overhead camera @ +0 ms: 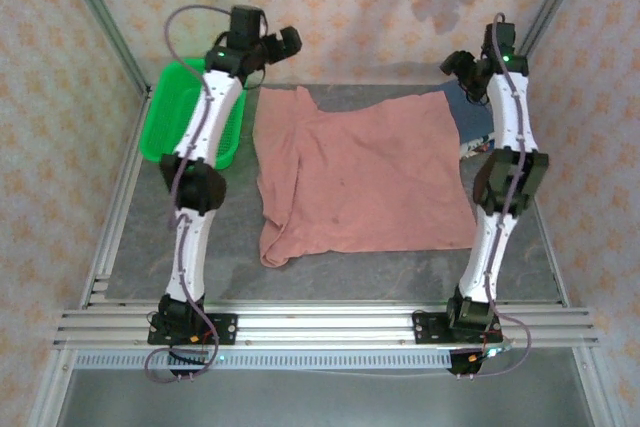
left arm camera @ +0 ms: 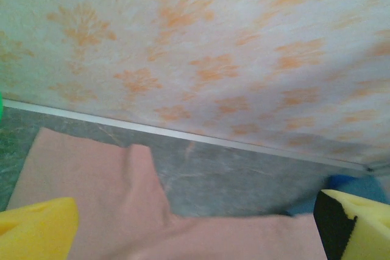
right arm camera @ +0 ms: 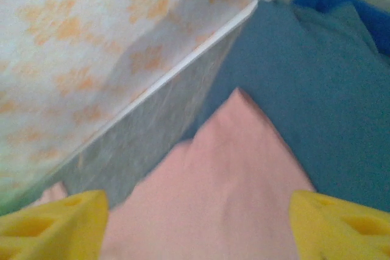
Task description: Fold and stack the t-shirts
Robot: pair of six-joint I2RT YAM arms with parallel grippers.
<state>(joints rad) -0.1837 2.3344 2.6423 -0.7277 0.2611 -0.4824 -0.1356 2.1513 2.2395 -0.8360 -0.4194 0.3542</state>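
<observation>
The folds of the shirt's rumpled near corner (overhead camera: 273,245) are below my left gripper and back toward my base, so I will pull its open fingers back and lower them onto the folds next.
The salmon-pink t-shirt (overhead camera: 360,182) lies spread out, plain side up, in the middle of the table, its near-left edge rumpled. My left gripper (overhead camera: 278,45) hovers over its far-left corner, open, with the pink cloth (left arm camera: 91,181) below the yellow fingertips (left arm camera: 36,229) and nothing between them. My right gripper (overhead camera: 460,65) hovers over the far-right corner, also open, above a pointed tip of pink cloth (right arm camera: 231,168). That tip lies on the slate-blue t-shirt (right arm camera: 317,89), which sits at the back right (overhead camera: 462,107), partly hidden by the right arm.
A green mesh basket (overhead camera: 170,112) stands at the back left, partly under the left arm. The patterned back wall (left arm camera: 213,47) is close behind both grippers. Bare grey tabletop (overhead camera: 380,272) runs along the front.
</observation>
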